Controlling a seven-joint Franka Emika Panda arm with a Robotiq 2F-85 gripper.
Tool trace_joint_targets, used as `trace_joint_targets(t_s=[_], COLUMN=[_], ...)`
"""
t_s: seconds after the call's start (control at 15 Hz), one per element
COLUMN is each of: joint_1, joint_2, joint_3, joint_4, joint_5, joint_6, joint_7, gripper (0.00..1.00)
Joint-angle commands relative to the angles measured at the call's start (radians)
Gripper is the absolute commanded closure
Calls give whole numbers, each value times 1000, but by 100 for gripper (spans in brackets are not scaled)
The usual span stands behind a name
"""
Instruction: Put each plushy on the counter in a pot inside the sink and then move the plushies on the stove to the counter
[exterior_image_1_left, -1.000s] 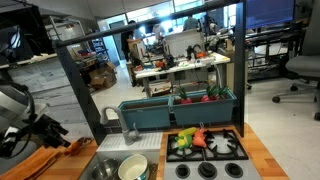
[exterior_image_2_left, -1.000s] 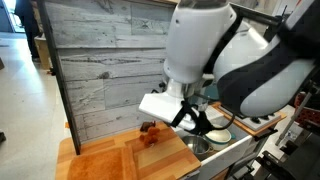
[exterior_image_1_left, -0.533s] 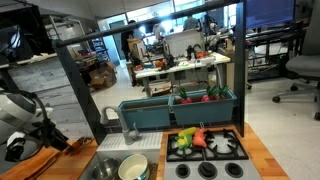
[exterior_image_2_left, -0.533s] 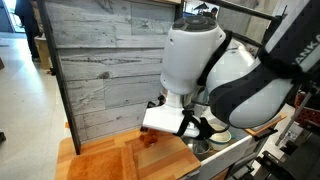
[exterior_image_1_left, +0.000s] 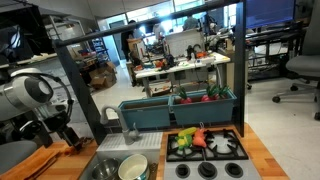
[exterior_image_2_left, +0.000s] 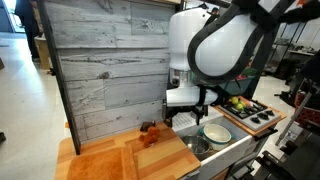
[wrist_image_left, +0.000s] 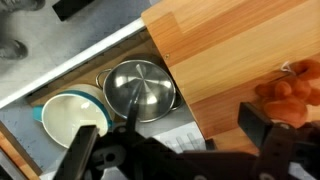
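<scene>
My open gripper should move down and to the right in the wrist view onto the orange plushy (exterior_image_2_left: 151, 136) (wrist_image_left: 289, 98), because the plushy is below it on that side.
A brown-orange plushy (exterior_image_2_left: 152, 132) lies on the wooden counter (exterior_image_2_left: 120, 158); it shows at the right edge of the wrist view (wrist_image_left: 291, 94). In the sink stand a steel pot (wrist_image_left: 140, 88) and a teal pot with a white inside (wrist_image_left: 68, 118), also seen in both exterior views (exterior_image_1_left: 133, 168) (exterior_image_2_left: 215, 133). More plushies (exterior_image_1_left: 190, 140) lie on the stove (exterior_image_1_left: 225, 148). My gripper (wrist_image_left: 175, 140) is open and empty. It (exterior_image_2_left: 190, 108) hangs above the counter's edge by the sink, apart from the plushy.
A faucet (exterior_image_1_left: 110, 116) stands behind the sink. A teal bin (exterior_image_1_left: 180, 110) with items stands behind the stove. A grey wooden wall (exterior_image_2_left: 100, 70) backs the counter. A dish rack mat (wrist_image_left: 160, 140) lies next to the steel pot.
My gripper has risen from just over the plushy and shifted toward the sink. The plushy stays on the counter.
</scene>
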Motion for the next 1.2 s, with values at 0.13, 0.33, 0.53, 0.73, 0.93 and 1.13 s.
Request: trace_joint_targets(t_s=[0.13,0.33,0.53,0.73,0.93,1.13], joint_1=[54,59,65,60,55,67], joint_2=[17,33,61,120,174,219], joint_3=[-77,-87,-85,-44,-12,-14], joint_4=[45,60,65,94,134,178], joint_5=[116,134,194,299,402,479], joint_6=[29,39,198,355,359,341], joint_7=[-234,-274,-285,-352,-428,-468], gripper=[0,0,0,0,0,0])
